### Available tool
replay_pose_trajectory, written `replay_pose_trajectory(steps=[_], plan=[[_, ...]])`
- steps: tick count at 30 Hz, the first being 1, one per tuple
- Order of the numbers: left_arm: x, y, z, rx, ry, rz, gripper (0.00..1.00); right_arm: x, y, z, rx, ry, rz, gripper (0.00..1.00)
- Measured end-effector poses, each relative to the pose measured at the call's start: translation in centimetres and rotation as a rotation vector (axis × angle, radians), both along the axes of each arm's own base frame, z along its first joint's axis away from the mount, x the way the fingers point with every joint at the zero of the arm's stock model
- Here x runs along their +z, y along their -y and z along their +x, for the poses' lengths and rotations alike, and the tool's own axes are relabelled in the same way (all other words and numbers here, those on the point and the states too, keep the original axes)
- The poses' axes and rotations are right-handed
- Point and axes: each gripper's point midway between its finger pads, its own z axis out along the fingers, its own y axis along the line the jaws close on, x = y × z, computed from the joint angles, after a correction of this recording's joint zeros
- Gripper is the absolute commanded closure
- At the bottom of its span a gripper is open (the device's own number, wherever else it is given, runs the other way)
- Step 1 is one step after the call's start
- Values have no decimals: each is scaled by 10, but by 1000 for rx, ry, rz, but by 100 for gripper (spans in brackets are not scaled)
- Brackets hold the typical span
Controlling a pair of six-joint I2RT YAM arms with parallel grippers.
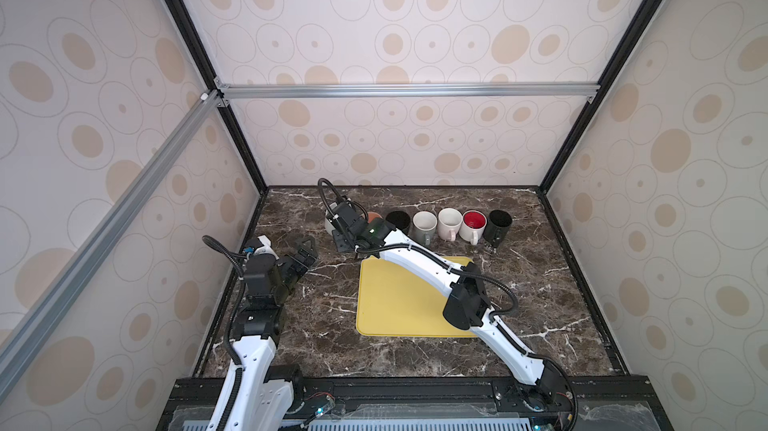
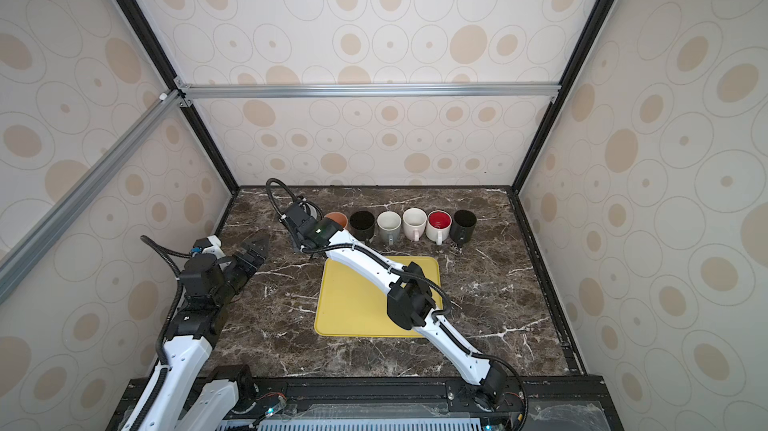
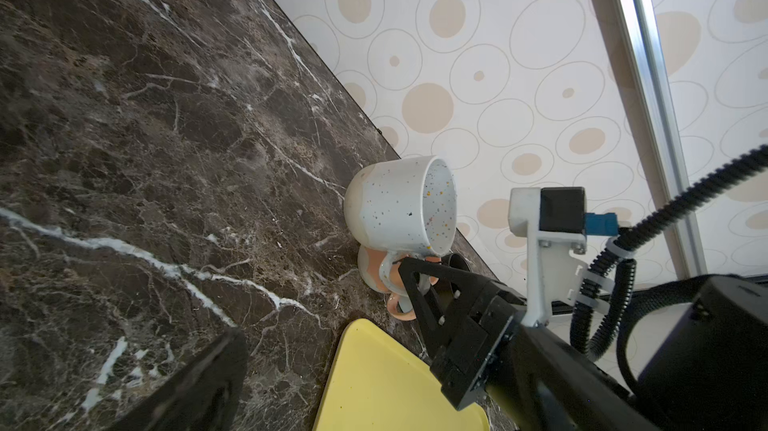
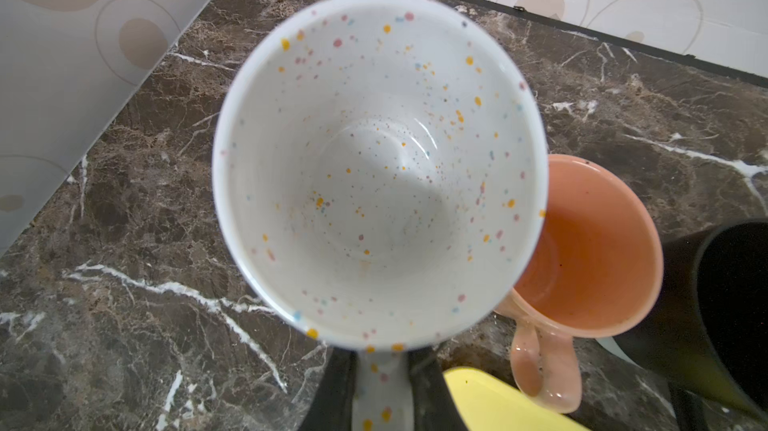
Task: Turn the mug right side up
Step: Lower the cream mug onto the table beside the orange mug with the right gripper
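Next, my right gripper brings the speckled mug, already opening up, down onto the bare tabletop below it beside the peach mug and releases the speckled mug's handle.
The mug (image 4: 378,167) is white with coloured speckles. It stands mouth up at the left end of a row of mugs near the back wall, and in the left wrist view the mug (image 3: 395,204) has its base toward the table. My right gripper (image 4: 382,383) is shut on its handle, one black finger on each side. In a top view the right gripper (image 1: 345,225) hides most of the mug (image 1: 329,225). Whether the base touches the table I cannot tell. My left gripper (image 1: 305,248) is open and empty over the table at the left, well apart from the mug.
A peach mug (image 4: 590,242) stands right beside the held mug, then a black mug (image 1: 397,221), a grey mug (image 1: 424,227), a white mug (image 1: 449,223), a red-lined mug (image 1: 473,225) and another black mug (image 1: 498,225). A yellow mat (image 1: 399,304) lies mid-table under the right arm.
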Motion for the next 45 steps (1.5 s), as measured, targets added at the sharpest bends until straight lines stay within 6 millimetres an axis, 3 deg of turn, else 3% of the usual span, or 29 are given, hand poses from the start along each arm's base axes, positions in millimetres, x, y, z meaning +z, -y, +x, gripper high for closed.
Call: replay_pose_trajectory(steps=[8,19,30,39,42,45], plan=[[0,2,0,-15,3,4,0,-10,1,5,-17,11,-22,100],[-6,6,-1,-37,-1,-2,0,-53,1,9,-31,-10,-82,100],[-7,7,0,-45,-4,-5,0,-53,-1,14,-46,9,-66,100],[-8,10,0,-57,-5,-9,0,-74,-2,15,-54,-11,-80,100],[-10,10,0,-60,-10,-11,0,-74,-3,14,-54,-12,-77,93],[-12,10,-1,-60,-13,-11,0,-74,-3,14,-53,-16,-74,80]])
